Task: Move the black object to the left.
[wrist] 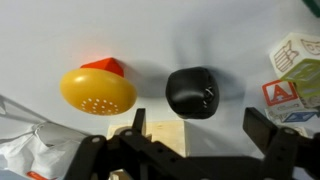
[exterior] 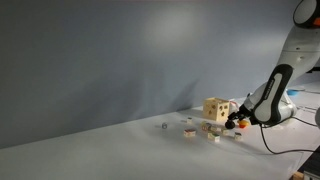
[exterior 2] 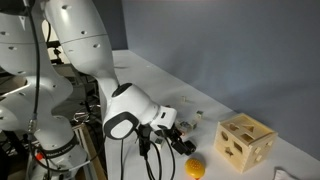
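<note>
My gripper moves down around the black object next and closes its open fingers on opposite sides, since it lies between their lines but still below them.
In the wrist view the black object [wrist: 192, 92], a small roundish chunk, lies on the white table just beyond my fingertips and between their lines. My gripper [wrist: 198, 128] is open and empty, with one finger on each side and neither touching the object. In both exterior views the gripper [exterior: 238, 120] [exterior 2: 175, 138] is low over the table next to the wooden cube [exterior: 214, 108] [exterior 2: 245, 142]. In the first the black object shows at the tip of the black gripper.
A yellow domed piece [wrist: 98, 90] [exterior 2: 196, 168] with a small orange-red piece [wrist: 105, 67] behind it lies beside the black object. A lettered block [wrist: 295, 70] stands on the other side. A flat wooden piece [wrist: 165, 135] lies under the gripper. Small bits [exterior: 188, 126] are scattered nearby.
</note>
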You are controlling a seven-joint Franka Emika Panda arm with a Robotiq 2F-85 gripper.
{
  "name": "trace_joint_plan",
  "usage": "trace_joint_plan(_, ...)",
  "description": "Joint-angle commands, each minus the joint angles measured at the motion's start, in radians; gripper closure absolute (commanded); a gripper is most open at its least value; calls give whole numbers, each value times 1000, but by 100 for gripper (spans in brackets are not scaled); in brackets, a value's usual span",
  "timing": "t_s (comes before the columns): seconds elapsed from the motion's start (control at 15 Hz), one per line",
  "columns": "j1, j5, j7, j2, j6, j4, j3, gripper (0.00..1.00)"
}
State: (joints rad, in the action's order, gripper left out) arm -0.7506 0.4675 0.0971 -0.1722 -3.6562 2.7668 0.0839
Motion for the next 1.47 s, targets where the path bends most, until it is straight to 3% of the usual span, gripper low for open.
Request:
trace_joint_plan(0.0,60,-22,-49,-56,-80,-1,66,0)
trace_joint_plan(0.07,36,-22,-59,-69,-95,-3,45,0)
trace_joint_plan(0.13,71,-21,-59,-87,-112,-6,81,0)
trace_joint_plan(0.6,100,-32,-80,-183,-229,-25,115,0)
trace_joint_plan(0.67,104,-35,-85,-193,-250,-27,118,25)
trace_joint_plan(0.8,112,-37,-87,-208,-276,-29,122,34)
trace_joint_plan(1.2,130,-41,-95,-227,-315,-32,134,78)
trace_joint_plan(1.4,151,-42,-87,-161,-292,-2,136,92)
